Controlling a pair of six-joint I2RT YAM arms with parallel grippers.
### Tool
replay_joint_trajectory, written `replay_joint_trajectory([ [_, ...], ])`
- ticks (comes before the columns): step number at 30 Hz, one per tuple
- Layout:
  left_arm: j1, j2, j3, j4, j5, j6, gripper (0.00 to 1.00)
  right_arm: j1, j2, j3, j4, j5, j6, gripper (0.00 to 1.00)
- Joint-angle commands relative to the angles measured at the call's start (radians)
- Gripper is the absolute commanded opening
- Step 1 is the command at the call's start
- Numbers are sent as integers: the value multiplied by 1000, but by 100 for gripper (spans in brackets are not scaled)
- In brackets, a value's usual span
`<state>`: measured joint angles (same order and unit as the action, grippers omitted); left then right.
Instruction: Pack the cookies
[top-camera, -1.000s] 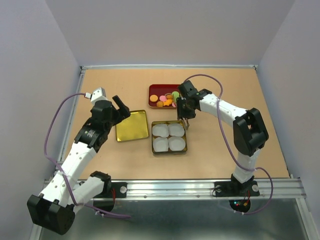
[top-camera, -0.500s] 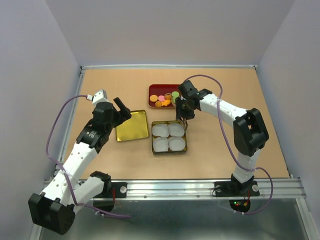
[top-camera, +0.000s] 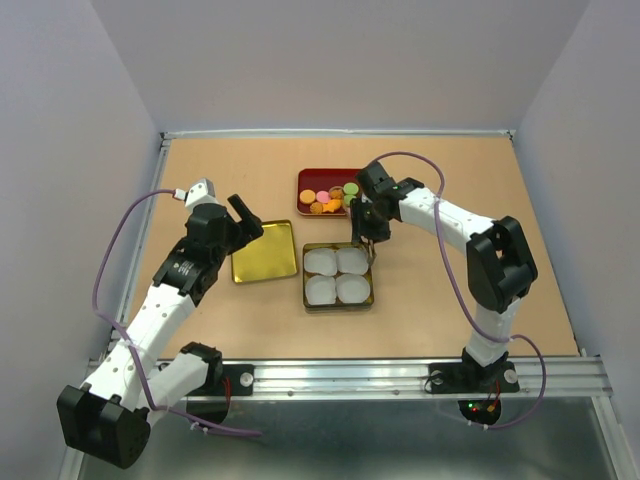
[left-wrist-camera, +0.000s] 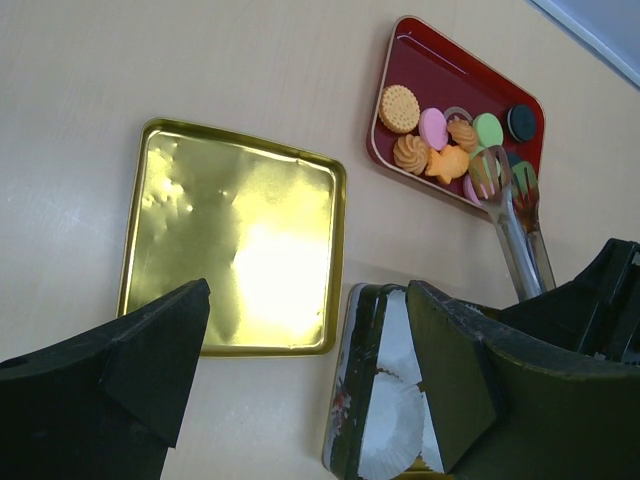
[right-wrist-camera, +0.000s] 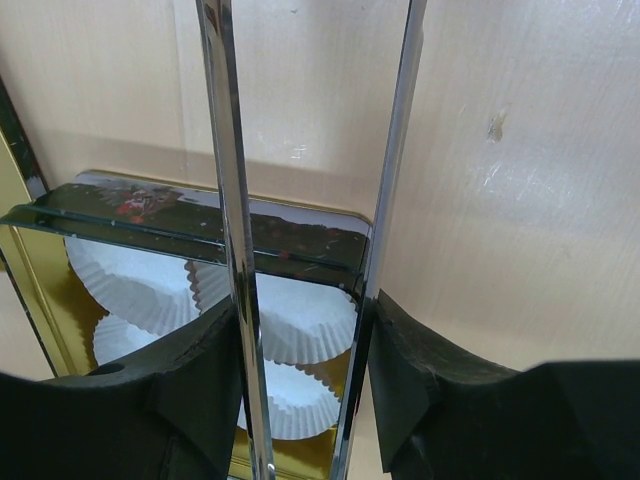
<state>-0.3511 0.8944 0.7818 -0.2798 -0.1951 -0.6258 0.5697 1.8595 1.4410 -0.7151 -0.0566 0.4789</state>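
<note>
Next, my right gripper stays near the tin's far edge and squeezes the tong arms together, since their ends stand apart at green cookies in the tray (top-camera: 318, 176).
The cookies (top-camera: 328, 199), small discs in orange, pink, green and dark, lie in a red tray (top-camera: 318, 176) and also show in the left wrist view (left-wrist-camera: 436, 138). My right gripper (top-camera: 366, 222) is open around metal tongs (left-wrist-camera: 517, 238), with both arms (right-wrist-camera: 226, 200) between its fingers. The tong tips stand slightly apart over the tray's right end. I cannot tell if they hold a cookie. A square tin (top-camera: 306, 290) with several white paper cups (top-camera: 338, 274) sits in front of the tray. My left gripper (top-camera: 240, 214) is open and empty above the gold lid (top-camera: 264, 252).
The gold lid (left-wrist-camera: 235, 240) lies flat just left of the tin (left-wrist-camera: 362, 400). The tin's far edge (right-wrist-camera: 200, 228) is right under the tongs. The red tray's rim (left-wrist-camera: 402, 42) is close behind the tin. Walls enclose the table on three sides.
My right gripper has shifted slightly toward the front with the tongs. My left arm has barely moved.
</note>
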Motion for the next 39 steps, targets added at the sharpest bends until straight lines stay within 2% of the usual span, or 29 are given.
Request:
replay_joint_trajectory([
  [1,8,-23,-9,25,-3,5,90,7,15,59,-23,6,-6,52],
  [5,8,-25,-9,24,-1,3,90,7,30,73,-29,1,-8,51],
  [11,8,-29,-10,22,-3,0,90,7,44,108,-47,-6,-6,32],
  [13,8,-29,-12,24,-1,-2,90,9,41,117,-53,-6,-6,29],
  [32,8,-31,-30,36,14,-11,90,7,50,220,-136,34,-13,28],
  [39,8,-41,-36,28,11,-6,90,7,47,236,-158,146,13,20],
])
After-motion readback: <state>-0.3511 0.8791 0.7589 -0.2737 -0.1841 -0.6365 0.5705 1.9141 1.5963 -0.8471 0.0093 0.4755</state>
